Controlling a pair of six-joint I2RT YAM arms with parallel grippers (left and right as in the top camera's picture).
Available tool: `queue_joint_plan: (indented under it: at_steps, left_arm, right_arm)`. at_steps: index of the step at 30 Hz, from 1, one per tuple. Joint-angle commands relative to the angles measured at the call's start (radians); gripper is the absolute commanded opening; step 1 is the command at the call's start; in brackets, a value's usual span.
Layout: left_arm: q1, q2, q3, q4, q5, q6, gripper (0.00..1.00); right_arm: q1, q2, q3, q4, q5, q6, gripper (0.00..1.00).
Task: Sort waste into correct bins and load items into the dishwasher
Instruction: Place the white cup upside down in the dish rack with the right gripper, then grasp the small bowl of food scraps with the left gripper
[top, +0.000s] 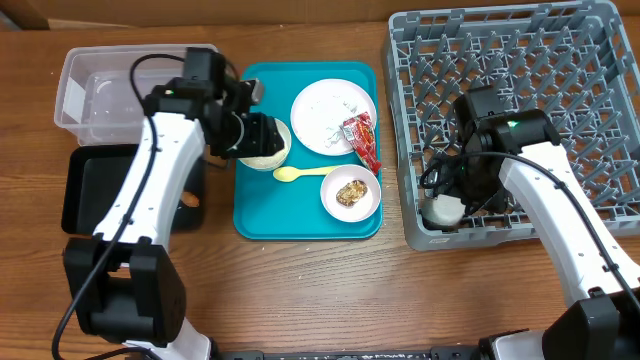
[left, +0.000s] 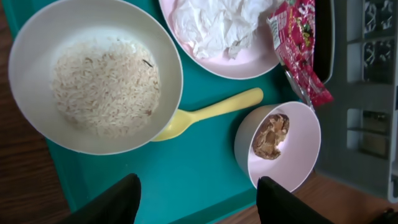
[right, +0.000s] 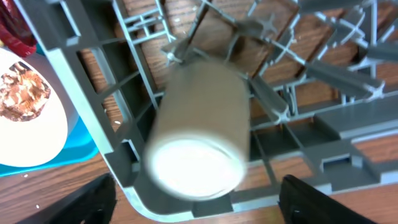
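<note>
My left gripper is above the bowl, which lies to its right in the overhead view. Next, it needs to go down and right onto the pale-pink bowl's bare rack-side rim (top: 379, 193) (left: 319, 135).
My left gripper (top: 258, 135) (left: 196, 208) is open and empty, hovering over the bowl of white rice (left: 93, 78) on the teal tray. The pale-pink plate (top: 330, 115) holds crumpled white paper (left: 217, 25). A red foil wrapper (top: 362, 142) (left: 298, 43) lies at the plate's edge. The yellow spoon (top: 300, 173) (left: 211, 112) lies between the bowls. A second bowl (top: 350, 193) (left: 280, 143) holds a brown food lump. My right gripper (top: 452, 192) (right: 199, 208) is open over the white cup (top: 443, 210) (right: 199, 130). The cup stands upside down in the grey rack's (top: 520, 60) front left corner.
The clear tub (top: 100, 95) and the black tray (top: 100, 190) sit left of the teal tray (top: 300, 220). A small orange-brown piece (top: 190, 200) lies at the black tray's right edge. Only two bowls show.
</note>
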Motion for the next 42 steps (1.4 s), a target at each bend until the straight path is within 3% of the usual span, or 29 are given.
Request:
queue_joint_plan:
  at_steps: [1, 7, 10, 18, 22, 34, 42]
  left_arm:
    - [-0.045, 0.000, 0.016, 0.004, -0.097, -0.003, 0.63]
    - [-0.103, 0.000, 0.015, 0.013, -0.149, 0.016, 0.65]
    - [-0.141, 0.000, 0.001, 0.037, -0.151, 0.106, 0.64]
    - [-0.263, 0.005, -0.166, 0.293, -0.227, 0.129, 0.61]
    - [-0.304, 0.052, -0.204, 0.345, -0.227, 0.128, 0.60]
    - [-0.330, 0.130, -0.200, 0.307, -0.262, 0.125, 0.44]
    - [-0.329, 0.130, -0.197, 0.110, -0.550, -0.024, 0.45]
  right_arm:
    - [0.005, -0.002, -0.004, -0.003, -0.005, -0.003, 0.90]
    - [0.003, -0.002, -0.001, 0.008, -0.005, -0.005, 0.91]
    - [-0.005, -0.002, 0.012, 0.011, -0.005, -0.023, 0.92]
    - [-0.010, -0.002, 0.019, 0.039, -0.005, -0.027, 0.92]
    - [-0.010, -0.002, 0.019, 0.043, -0.005, -0.027, 0.92]
    - [-0.010, -0.002, 0.019, 0.062, -0.005, -0.027, 0.92]
    - [-0.010, -0.002, 0.019, 0.063, -0.005, -0.030, 0.92]
